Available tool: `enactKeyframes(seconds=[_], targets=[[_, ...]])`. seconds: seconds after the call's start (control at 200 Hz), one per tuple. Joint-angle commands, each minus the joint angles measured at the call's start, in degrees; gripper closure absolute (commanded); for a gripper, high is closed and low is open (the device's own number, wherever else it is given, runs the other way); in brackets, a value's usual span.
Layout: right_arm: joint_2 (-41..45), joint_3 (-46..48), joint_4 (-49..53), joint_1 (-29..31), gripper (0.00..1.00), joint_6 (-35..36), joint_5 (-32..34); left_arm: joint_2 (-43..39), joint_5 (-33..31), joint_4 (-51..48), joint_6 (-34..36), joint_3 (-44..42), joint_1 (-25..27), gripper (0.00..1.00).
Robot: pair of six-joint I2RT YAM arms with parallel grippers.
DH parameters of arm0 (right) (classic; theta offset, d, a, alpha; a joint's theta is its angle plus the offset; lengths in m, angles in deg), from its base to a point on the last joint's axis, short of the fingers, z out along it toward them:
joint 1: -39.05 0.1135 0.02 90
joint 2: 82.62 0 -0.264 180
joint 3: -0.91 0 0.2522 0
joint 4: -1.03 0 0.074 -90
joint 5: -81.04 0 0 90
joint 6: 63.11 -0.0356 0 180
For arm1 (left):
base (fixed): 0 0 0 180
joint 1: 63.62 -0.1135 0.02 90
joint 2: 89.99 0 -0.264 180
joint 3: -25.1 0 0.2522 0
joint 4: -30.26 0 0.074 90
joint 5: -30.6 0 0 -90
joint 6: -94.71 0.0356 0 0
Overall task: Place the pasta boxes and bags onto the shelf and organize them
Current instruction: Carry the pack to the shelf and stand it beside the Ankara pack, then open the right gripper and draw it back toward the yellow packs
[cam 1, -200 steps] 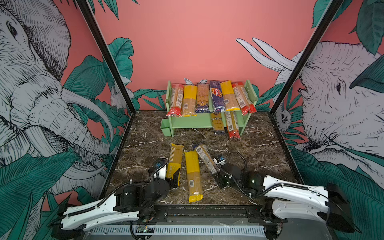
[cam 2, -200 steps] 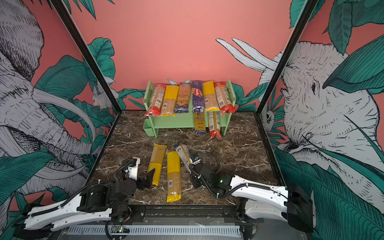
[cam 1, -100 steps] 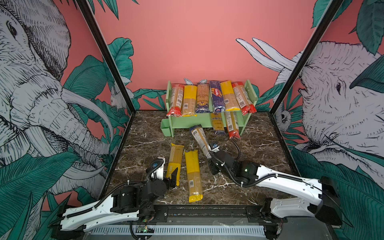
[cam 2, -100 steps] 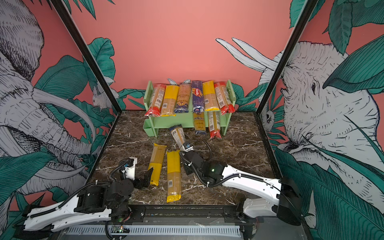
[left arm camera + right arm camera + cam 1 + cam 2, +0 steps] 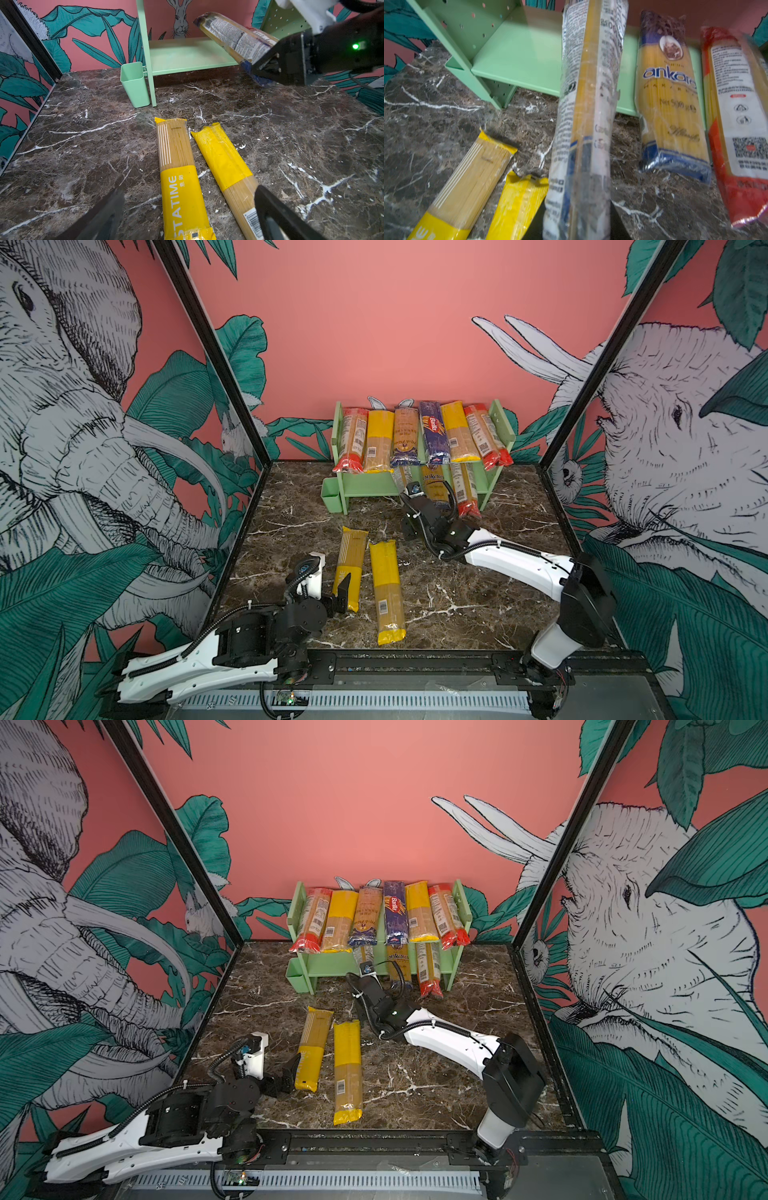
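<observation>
My right gripper should next push outward to the free lower board point(image 5: 379, 957) beside the blue-ended packet and then let go, because only the clear packet's far part reaches over that board.
The pale green shelf point(image 5: 370, 488) point(image 5: 332, 965) stands at the back, with several pasta packets across its upper board. Two more, a blue-ended one point(image 5: 668, 99) and a red one point(image 5: 737, 116), lie on the lower board. My right gripper point(image 5: 411, 510) point(image 5: 577, 220) is shut on a clear, dark-blue-printed packet point(image 5: 589, 104) point(image 5: 234, 37), whose far end reaches over the lower board point(image 5: 517, 52). Two yellow packets point(image 5: 351, 564) point(image 5: 386, 589) lie on the table. My left gripper point(image 5: 343, 593) point(image 5: 191, 209) is open and empty above the table, short of the left one point(image 5: 178, 176).
A small green cup point(image 5: 331, 497) point(image 5: 134, 83) hangs on the shelf's left side. Black frame posts point(image 5: 208, 352) and mural walls close in both sides. A black rail point(image 5: 415, 662) runs along the marble table's front edge.
My right gripper has carried its packet from the middle of the table back to the shelf, with the far end now over the lower board. The left arm has hardly moved.
</observation>
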Motion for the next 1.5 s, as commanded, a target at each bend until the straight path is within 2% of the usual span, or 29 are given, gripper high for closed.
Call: enactKeyframes(seconds=[0.0, 0.235, 0.585, 0.725, 0.795, 0.91, 1.24, 1.495], targets=[[-1.45, -6.25, -10.09, -1.48, 1.0, 0.93, 1.97, -0.39, -1.82, -1.31, 0.81, 1.38, 0.18, 0.02], [-8.01, -11.95, -9.66, -3.97, 1.0, -0.28, 2.75, -0.24, -1.64, -1.72, 0.99, 1.79, 0.25, 0.02], [-10.66, -14.52, -7.7, -6.59, 1.0, -0.92, 2.52, -1.39, -1.82, -2.8, 0.87, 2.36, 0.19, 0.02], [-11.44, -15.2, -6.92, -7.04, 0.62, -1.29, 1.38, -1.3, -1.7, -2.89, 0.9, 2.43, 0.22, 0.02], [-11.35, -14.86, -6.89, -7.02, 0.52, -1.44, 1.34, -1.29, -1.63, -2.97, 0.81, 2.43, 0.2, 0.02], [-11.01, -14.35, -6.26, -7.01, 0.43, -1.67, 0.61, -1.38, -1.52, -3.41, 0.47, 2.47, 0.22, 0.02], [-5.08, -8.37, -3.92, -6.73, 0.36, -3.64, -4.61, -2.21, -1.24, -3.33, -0.38, 1.75, 0.26, 0.02], [3.76, 0.14, 0.52, -2.6, 0.35, -5.98, -5.31, -1.91, -0.46, -2.19, -1.13, 0.7, 0.26, 0.01]])
